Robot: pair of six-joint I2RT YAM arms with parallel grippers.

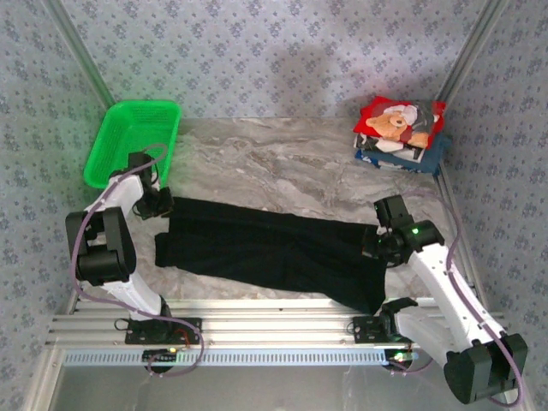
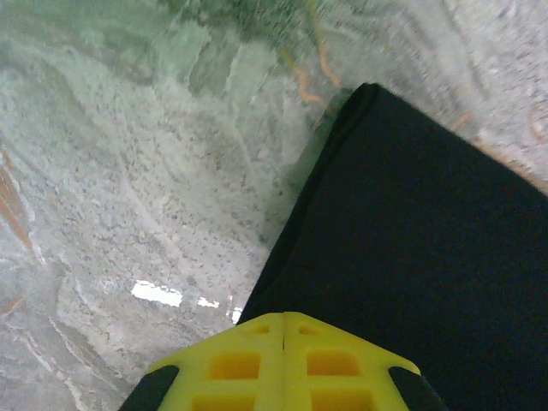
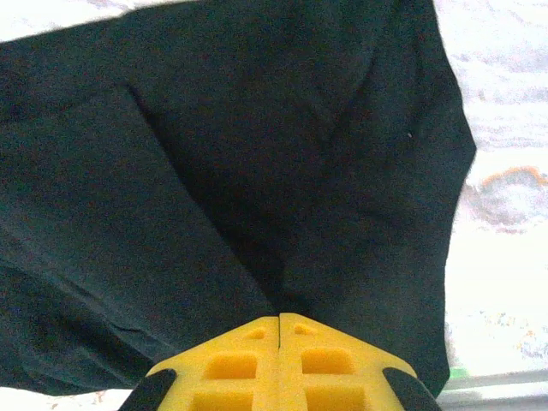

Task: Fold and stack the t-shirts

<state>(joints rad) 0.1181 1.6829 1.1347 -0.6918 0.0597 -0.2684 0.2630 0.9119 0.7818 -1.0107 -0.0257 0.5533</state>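
The shirt's lower layer (image 1: 368,263) (image 3: 301,289) lies just below my right gripper. The gripper should move gently down and slightly back next and let go of the far corner there.
A plain black t-shirt (image 1: 274,248) lies stretched across the marble table (image 1: 274,163) between both arms. My left gripper (image 1: 161,205) is at its far left corner. In the left wrist view the yellow jaws (image 2: 283,315) are pressed together, and the shirt's (image 2: 411,240) edge runs straight into their tip. My right gripper (image 1: 377,244) is at the shirt's right end. Seen from the right wrist it (image 3: 280,317) is shut, with creases in the cloth (image 3: 257,128) converging on its tip. A stack of folded t-shirts (image 1: 401,128), a red teddy-bear one on top, sits at the back right.
A green mesh basket (image 1: 133,141) stands at the back left, just beyond the left arm. Patterned walls close in the table on three sides. A metal rail frame (image 1: 257,330) runs along the near edge, with the shirt's lower hem close to it.
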